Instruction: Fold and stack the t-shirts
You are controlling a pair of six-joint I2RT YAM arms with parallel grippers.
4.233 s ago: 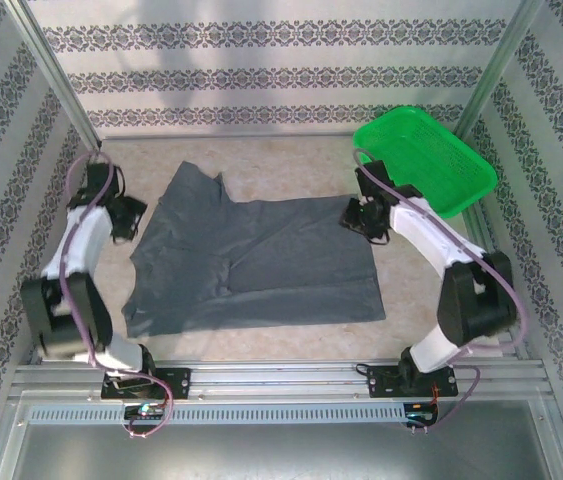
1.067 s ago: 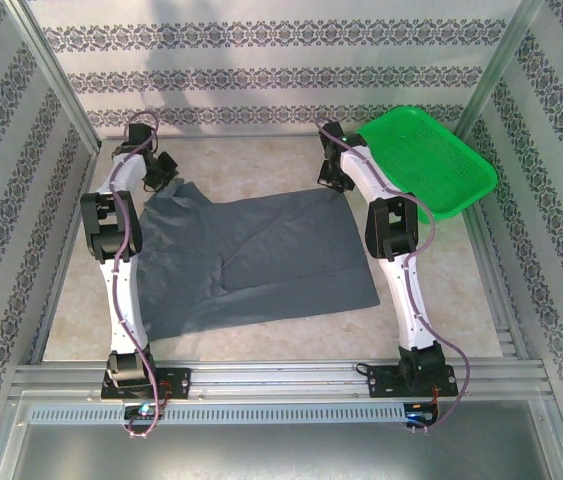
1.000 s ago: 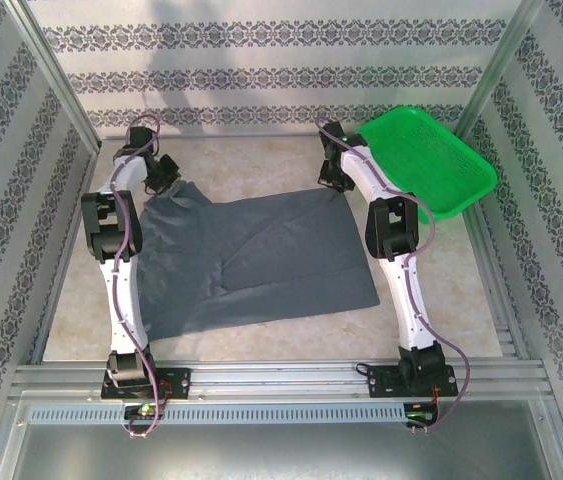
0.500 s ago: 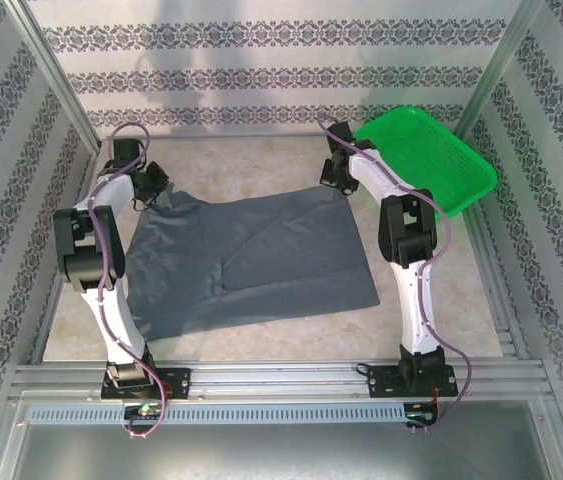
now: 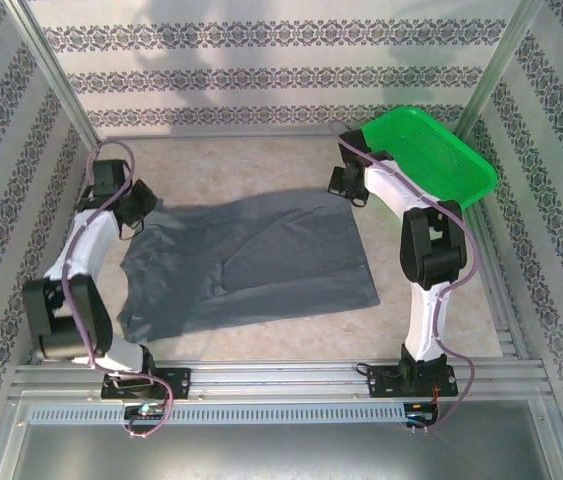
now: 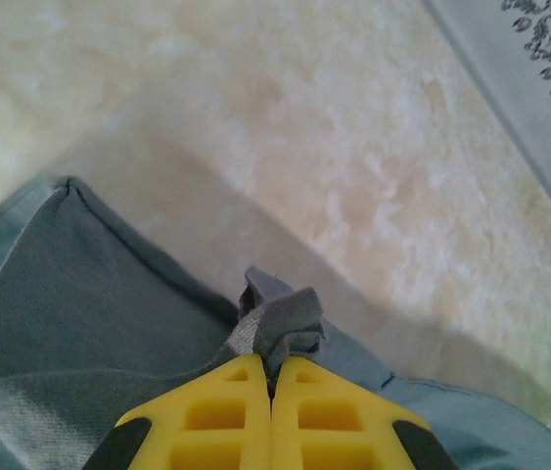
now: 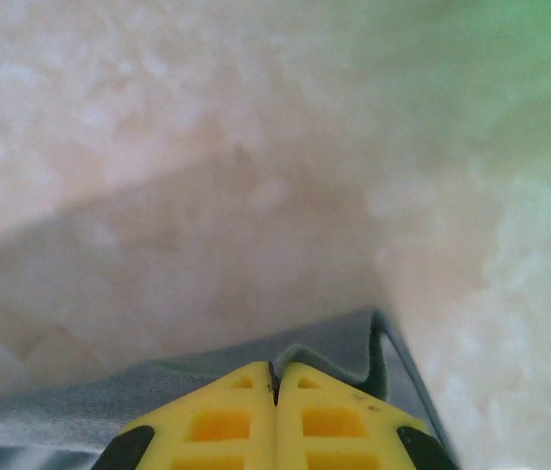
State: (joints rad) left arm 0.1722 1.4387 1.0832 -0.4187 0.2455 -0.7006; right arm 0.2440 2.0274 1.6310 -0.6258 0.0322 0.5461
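Note:
My right gripper will next pull the pinched corner back over the t-shirt's flat basket-side edge (image 5: pixel 363 260), which lies back from my right gripper, then lower it there and let go.
A dark slate-grey t-shirt (image 5: pixel 251 260) lies spread across the middle of the table. My left gripper (image 5: pixel 133 212) is shut on its far-left corner; in the left wrist view the yellow fingers (image 6: pixel 218 423) pinch a bunched bit of the t-shirt (image 6: pixel 280 323), lifted off the table. My right gripper (image 5: pixel 344 187) is shut on the far-right corner; in the right wrist view a thin fold of the t-shirt (image 7: pixel 329 352) sits between the closed yellow fingers (image 7: pixel 334 421).
A green basket (image 5: pixel 426 160) stands tilted at the back right, close behind the right arm. Patterned walls and metal posts enclose the marbled table (image 5: pixel 261 165). An aluminium rail (image 5: pixel 281 375) runs along the near edge.
Both grippers reached the shirt's far corners, closed on them, and have drawn back toward the near side. The far edge has come with them and the left sleeve area has shifted.

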